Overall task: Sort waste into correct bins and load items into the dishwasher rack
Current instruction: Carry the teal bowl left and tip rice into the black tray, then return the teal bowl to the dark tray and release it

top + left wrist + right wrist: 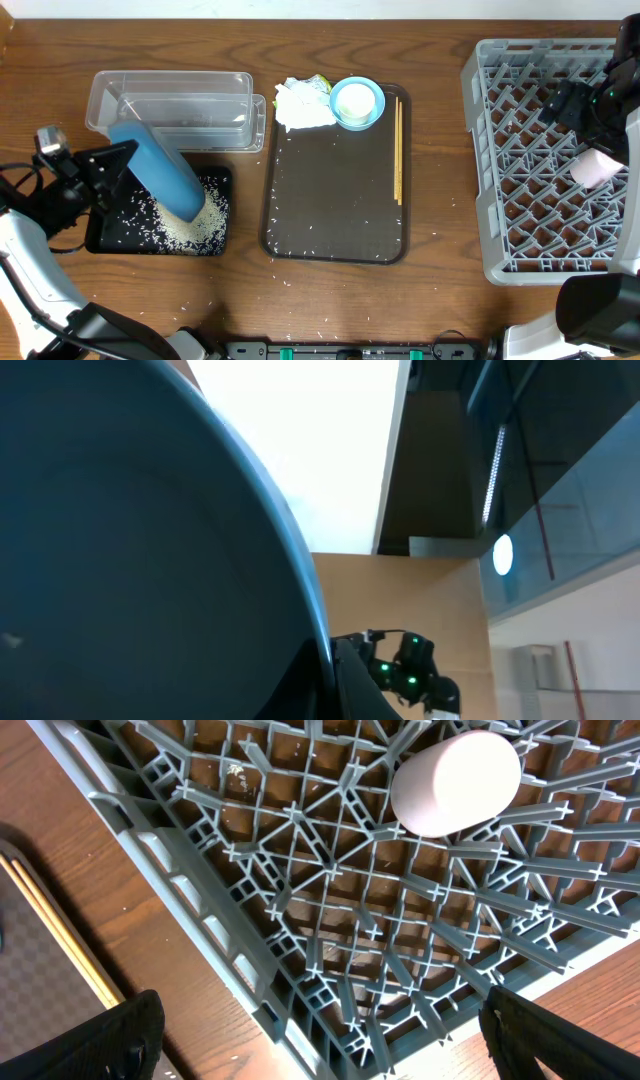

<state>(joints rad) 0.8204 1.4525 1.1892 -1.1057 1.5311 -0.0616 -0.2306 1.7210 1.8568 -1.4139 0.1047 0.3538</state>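
Note:
With my left gripper, the bowl point(160, 178) goes toward the dark brown serving tray next, turns level and comes down onto the tray's near part, which is clear of dishes.
My left gripper point(122, 156) is shut on the rim of the large dark-blue bowl point(160, 178), holding it tipped on edge over the black tray point(108, 238). A heap of rice point(196, 226) lies in that tray under the bowl's lip. In the left wrist view the bowl point(130, 560) fills the left side, with the fingers point(345, 685) pinching its rim. My right gripper point(578, 106) hangs open above the dishwasher rack point(520, 250), with nothing between its fingers point(560, 1040). A pink cup point(597, 168) point(455, 782) lies on its side in the rack point(330, 920).
The clear tub point(175, 108) stands behind the black tray. A dark brown serving tray point(335, 200) in the middle carries the crumpled paper wad point(303, 103), the small light-blue bowl point(357, 102) and the chopsticks point(398, 150) point(60, 940). Stray rice grains dot the tabletop.

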